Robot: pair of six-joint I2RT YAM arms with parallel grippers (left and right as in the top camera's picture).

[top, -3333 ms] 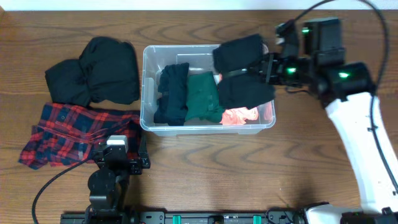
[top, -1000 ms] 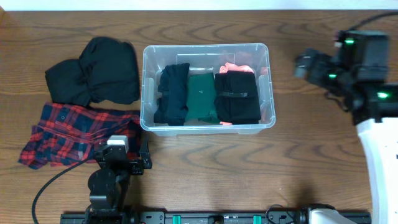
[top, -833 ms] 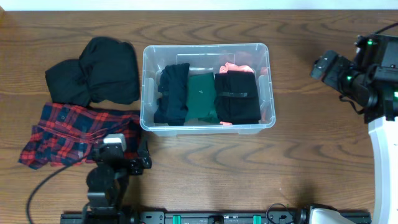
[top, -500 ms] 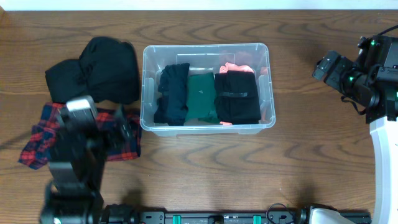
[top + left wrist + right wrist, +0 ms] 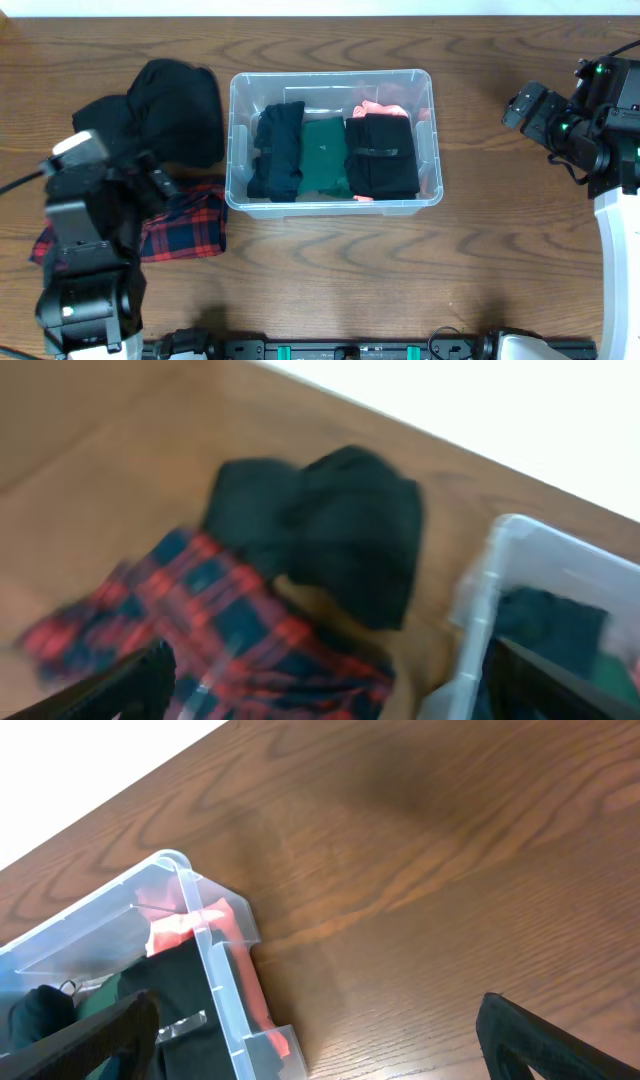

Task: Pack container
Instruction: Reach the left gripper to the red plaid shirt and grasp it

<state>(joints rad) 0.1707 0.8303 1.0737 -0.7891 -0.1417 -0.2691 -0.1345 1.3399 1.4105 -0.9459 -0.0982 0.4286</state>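
My left gripper is higher than the red plaid shirt. It needs to move down next onto its end away from the bin [image 5: 43, 243] [image 5: 72, 632], with the fingers turning inward.
The container [image 5: 236, 140], a clear plastic bin, stands mid-table. Inside lie a folded navy garment [image 5: 277, 150], a green one [image 5: 325, 155], a black one [image 5: 381, 155] and a coral one [image 5: 380, 103] at the back right. My left gripper [image 5: 150, 185] hovers open over the red plaid shirt [image 5: 190, 225], left of the bin. The blurred left wrist view shows that shirt [image 5: 230, 630] under the empty left gripper [image 5: 330, 695]. My right gripper [image 5: 522, 105] hangs open and empty, well right of the bin. Its wrist view shows the container's corner [image 5: 215, 970] beside the right gripper [image 5: 315, 1040].
A pile of black clothes [image 5: 170, 115] lies behind the plaid shirt, also seen in the left wrist view as black clothes [image 5: 340, 530]. Bare wood surrounds the right arm. The table's far edge meets a white wall.
The right arm drew back to the right after leaving the black garment in the bin, then held still. The left arm rose from the front edge and swung over the plaid shirt.
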